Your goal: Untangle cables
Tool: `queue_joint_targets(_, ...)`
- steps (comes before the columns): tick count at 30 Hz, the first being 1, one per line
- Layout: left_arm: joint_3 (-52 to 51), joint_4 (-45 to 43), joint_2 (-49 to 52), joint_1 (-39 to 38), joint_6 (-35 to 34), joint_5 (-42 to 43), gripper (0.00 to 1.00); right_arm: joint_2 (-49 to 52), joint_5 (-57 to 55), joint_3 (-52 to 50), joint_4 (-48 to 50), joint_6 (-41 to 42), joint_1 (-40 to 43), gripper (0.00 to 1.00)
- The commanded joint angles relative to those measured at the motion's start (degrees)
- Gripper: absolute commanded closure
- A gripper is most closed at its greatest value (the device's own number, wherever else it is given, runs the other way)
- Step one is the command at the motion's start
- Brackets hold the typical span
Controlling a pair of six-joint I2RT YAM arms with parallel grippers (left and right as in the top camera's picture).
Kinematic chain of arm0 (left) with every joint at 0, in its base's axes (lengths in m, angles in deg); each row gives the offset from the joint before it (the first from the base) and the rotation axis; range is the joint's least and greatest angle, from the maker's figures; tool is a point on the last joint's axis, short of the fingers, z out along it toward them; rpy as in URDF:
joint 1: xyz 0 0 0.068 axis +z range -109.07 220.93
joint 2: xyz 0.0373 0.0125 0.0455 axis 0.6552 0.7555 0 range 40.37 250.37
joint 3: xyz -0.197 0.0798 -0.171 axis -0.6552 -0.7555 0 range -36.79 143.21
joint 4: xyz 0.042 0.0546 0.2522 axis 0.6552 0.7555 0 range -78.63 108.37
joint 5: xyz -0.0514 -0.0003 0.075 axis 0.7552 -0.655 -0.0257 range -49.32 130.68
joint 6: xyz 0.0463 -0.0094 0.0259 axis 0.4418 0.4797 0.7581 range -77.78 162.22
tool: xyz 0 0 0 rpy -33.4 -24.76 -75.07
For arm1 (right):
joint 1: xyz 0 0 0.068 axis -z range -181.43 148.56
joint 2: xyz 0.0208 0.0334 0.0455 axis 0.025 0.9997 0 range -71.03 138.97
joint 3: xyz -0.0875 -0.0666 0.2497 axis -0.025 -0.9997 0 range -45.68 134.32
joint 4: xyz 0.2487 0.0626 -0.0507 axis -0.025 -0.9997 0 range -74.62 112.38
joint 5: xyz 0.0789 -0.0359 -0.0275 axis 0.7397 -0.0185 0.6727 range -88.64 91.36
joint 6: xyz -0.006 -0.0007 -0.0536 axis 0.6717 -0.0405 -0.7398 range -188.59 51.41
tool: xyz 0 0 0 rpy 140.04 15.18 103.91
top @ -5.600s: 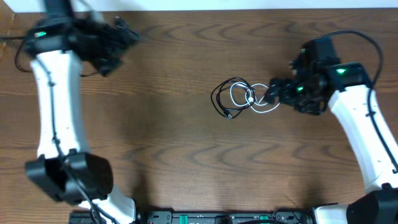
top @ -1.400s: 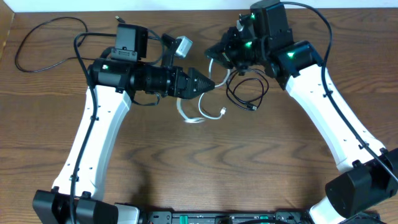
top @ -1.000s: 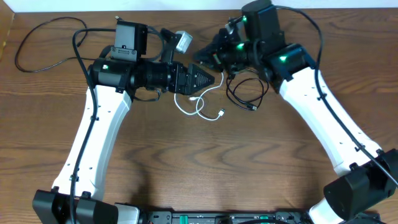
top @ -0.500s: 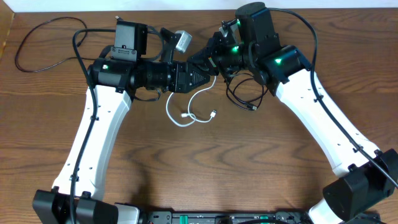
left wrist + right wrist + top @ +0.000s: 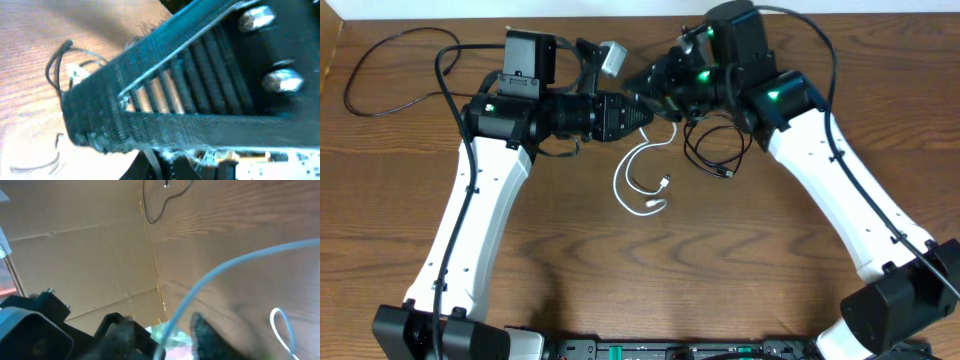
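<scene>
I should next move the white cable point(image 5: 625, 175) in my left gripper to the left in the overhead view, toward the long black lead, because the white cable hangs clear of the coiled black cable.
The white cable point(image 5: 625, 175) hangs from where the two grippers meet above the back middle of the table. Its loop and plug end lie on the wood. My left gripper point(image 5: 648, 113) is shut on the white cable's upper end. My right gripper point(image 5: 658, 92) is tip to tip with it. In the right wrist view the right gripper point(image 5: 165, 335) stands open, and the white cable point(image 5: 220, 270) runs loosely between its fingers. The right gripper's ribbed finger point(image 5: 175, 100) fills the left wrist view. The black cable point(image 5: 715, 150) lies coiled on the table under the right arm, apart from the white one.
A long black lead point(image 5: 380, 60) loops over the table's back left corner. The table's back edge point(image 5: 620, 17) runs just behind both grippers. Both arms reach in from the front corners and cross the middle of the table.
The left gripper has shut on the white cable and the right gripper has opened around it. The cable's hanging loop has moved right and toward the front.
</scene>
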Motion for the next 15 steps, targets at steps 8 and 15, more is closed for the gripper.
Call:
queue_joint_targets(8, 0.11, -1.68, -3.21, 7.5, -14.56, -10.23, 0.93, -0.5, 14.71, 0.17, -2.51, -17.99, 11.85, 0.01)
queue_joint_targets(15, 0.11, -1.84, -3.21, 15.98, -25.64, -16.94, 0.93, -0.5, 13.46, 0.17, -16.04, -29.09, 16.06, 0.01)
